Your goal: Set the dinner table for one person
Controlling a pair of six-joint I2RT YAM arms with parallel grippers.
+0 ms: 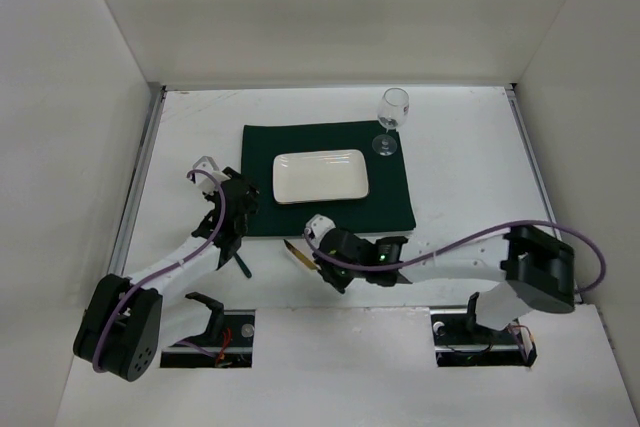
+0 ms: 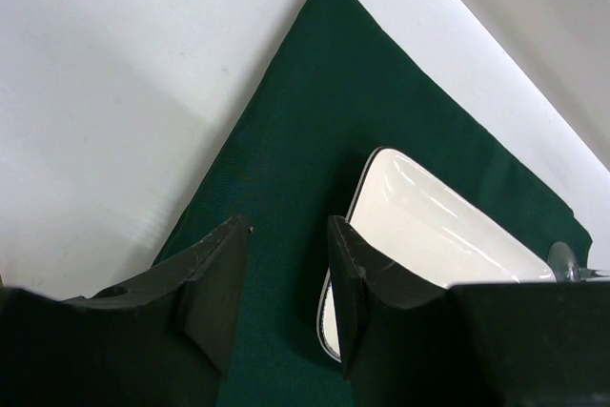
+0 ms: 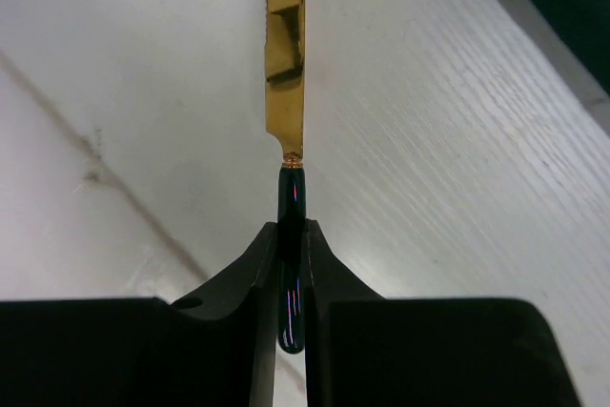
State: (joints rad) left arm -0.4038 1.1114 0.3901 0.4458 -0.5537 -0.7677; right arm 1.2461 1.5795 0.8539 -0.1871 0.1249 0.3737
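The right gripper lifts next and carries the knife outward. It turns and lowers it where the part of the mat (image 1: 390, 202) beside the plate (image 1: 321, 176), near the wine glass, is bare.
The dinner table (image 1: 470, 167) is a white top carrying a dark green mat (image 1: 390, 202). A white rectangular plate (image 1: 321, 176) rests on the mat. My right gripper (image 1: 322, 267) is low over the table just near of the mat's front edge. It is shut on the dark handle of a knife (image 3: 291, 193), whose gold blade (image 3: 285, 45) points away over the white surface (image 3: 429, 140). My left gripper (image 2: 289, 226) hangs open over the mat's left edge (image 2: 315, 111) with nothing between its fingers. The plate's corner (image 2: 429, 226) shows just right of its fingers.
A wine glass (image 1: 392, 117) stands at the mat's far right corner. A thin dark utensil (image 1: 241, 263) lies on the table near of the left gripper (image 1: 243, 209). Metal rails run along both table sides, and white walls enclose the back and sides.
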